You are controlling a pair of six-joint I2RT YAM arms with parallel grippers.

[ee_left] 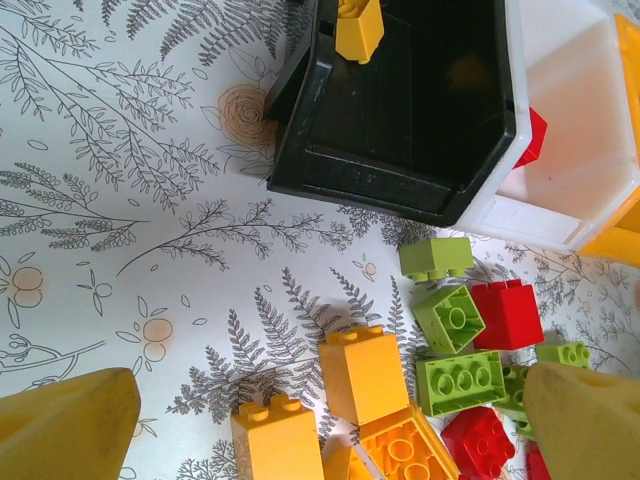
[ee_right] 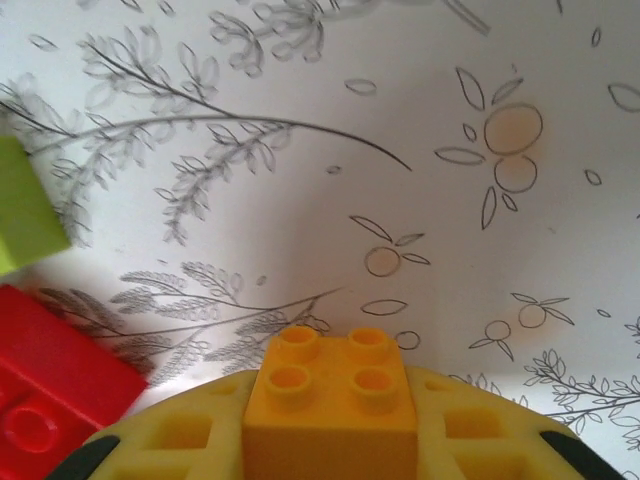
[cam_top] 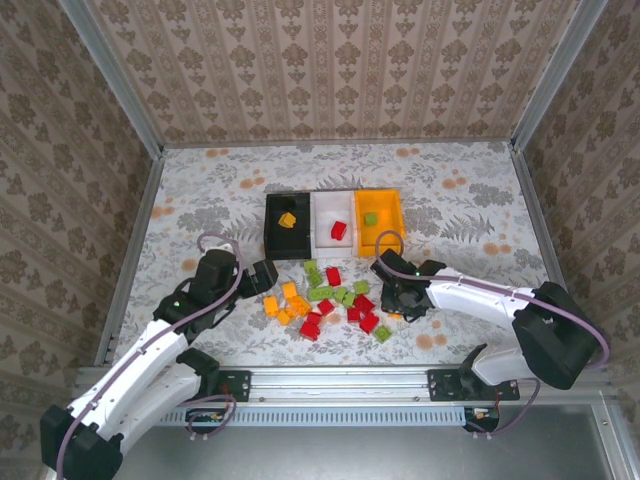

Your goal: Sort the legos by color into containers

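My right gripper rises and swings outward past the white bin and over the black bin (cam_top: pixel 271 228) next, to release the lego with its yellow match.
The legos (cam_top: pixel 330 295) lie in a loose pile of red, light green and orange-yellow bricks in front of the containers: a black bin (cam_top: pixel 271 228), a white bin (cam_top: pixel 327 207) and an orange-yellow bin (cam_top: pixel 391 203) joined in a row. My right gripper (ee_right: pixel 330 425) is shut on an orange-yellow lego (ee_right: pixel 330 395), studs up, just above the table at the pile's right edge (cam_top: pixel 400 298). My left gripper (ee_left: pixel 330 400) hangs open over the orange-yellow bricks (ee_left: pixel 365 375) at the pile's left end (cam_top: pixel 262 277), its fingers (ee_left: pixel 70 425) wide apart.
One yellow brick (cam_top: pixel 287 219) lies in the black bin, a red one (cam_top: pixel 339 230) in the white bin, a green one (cam_top: pixel 370 218) in the orange-yellow bin. Beside my right gripper sit a red brick (ee_right: pixel 50 380) and a green brick (ee_right: pixel 25 205). Patterned walls enclose the table.
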